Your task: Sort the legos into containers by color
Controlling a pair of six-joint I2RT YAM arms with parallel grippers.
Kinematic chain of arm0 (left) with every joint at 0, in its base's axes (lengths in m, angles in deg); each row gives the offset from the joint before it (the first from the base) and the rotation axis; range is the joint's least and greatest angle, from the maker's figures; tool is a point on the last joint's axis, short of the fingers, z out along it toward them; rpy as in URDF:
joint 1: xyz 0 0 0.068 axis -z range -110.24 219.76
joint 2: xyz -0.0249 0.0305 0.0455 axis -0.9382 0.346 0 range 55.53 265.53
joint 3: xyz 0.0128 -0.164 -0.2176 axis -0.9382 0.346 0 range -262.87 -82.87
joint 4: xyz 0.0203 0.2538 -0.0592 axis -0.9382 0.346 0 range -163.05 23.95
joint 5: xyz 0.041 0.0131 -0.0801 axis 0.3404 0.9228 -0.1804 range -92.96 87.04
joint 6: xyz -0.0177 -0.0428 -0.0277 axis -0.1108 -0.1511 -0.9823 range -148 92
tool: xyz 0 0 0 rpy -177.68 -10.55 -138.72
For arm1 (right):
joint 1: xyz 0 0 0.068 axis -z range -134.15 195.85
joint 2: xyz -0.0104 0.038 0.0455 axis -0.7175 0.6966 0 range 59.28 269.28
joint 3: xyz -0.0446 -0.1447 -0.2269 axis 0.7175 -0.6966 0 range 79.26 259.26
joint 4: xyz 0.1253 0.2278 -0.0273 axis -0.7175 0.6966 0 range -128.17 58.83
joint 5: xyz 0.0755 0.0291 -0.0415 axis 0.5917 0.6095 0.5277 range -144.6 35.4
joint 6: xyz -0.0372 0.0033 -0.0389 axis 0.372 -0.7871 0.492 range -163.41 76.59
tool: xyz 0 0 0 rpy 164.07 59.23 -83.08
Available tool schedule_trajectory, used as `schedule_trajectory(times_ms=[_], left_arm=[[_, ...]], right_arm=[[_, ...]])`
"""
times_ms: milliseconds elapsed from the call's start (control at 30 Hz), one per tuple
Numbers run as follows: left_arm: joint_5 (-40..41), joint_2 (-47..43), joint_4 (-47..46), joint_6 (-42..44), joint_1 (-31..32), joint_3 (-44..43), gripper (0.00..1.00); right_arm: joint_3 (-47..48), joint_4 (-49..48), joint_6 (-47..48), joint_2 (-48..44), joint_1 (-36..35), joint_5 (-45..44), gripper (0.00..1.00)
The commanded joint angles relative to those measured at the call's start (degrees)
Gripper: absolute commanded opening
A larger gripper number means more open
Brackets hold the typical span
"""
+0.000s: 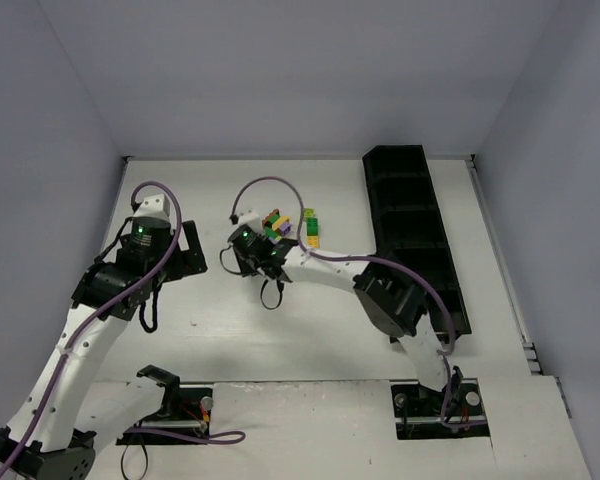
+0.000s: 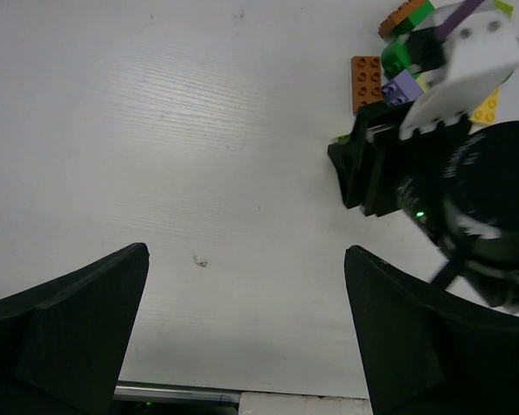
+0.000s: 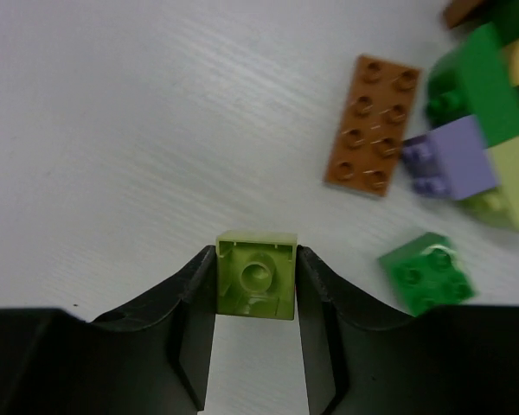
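The right gripper lifts the lime lego over the empty second-farthest container next and releases it, since that container stands outward of the gripper and to its right in the top view.
My right gripper is shut on a small lime lego, held hollow side toward the camera just above the white table. Beside it lie an orange-brown lego, a lilac one, a bright green one and a darker green one. From above, the right gripper sits at the left edge of the lego pile; a yellow-and-green stack stands a little to the right. The black containers run along the right side. My left gripper hangs open over bare table, left of the pile.
The right arm's wrist and purple cable fill the right of the left wrist view, close to the left gripper. Grey walls enclose the table on three sides. Both arm bases sit at the near edge.
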Motion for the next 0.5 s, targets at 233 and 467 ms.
schedule_trajectory(times_ms=[233,467], left_arm=[[-4.9,3.4,-8.2,0.8,-0.4,1.1,0.88],[-7.8,5.6,-10.0,2.3,-0.4,1.0,0.88]], right_arm=[[-8.2,-5.4,16.5,-23.7,21.0,1.5,0.0],[-12.5,-8.1,20.9,-26.1,37.2,6.5,0.01]])
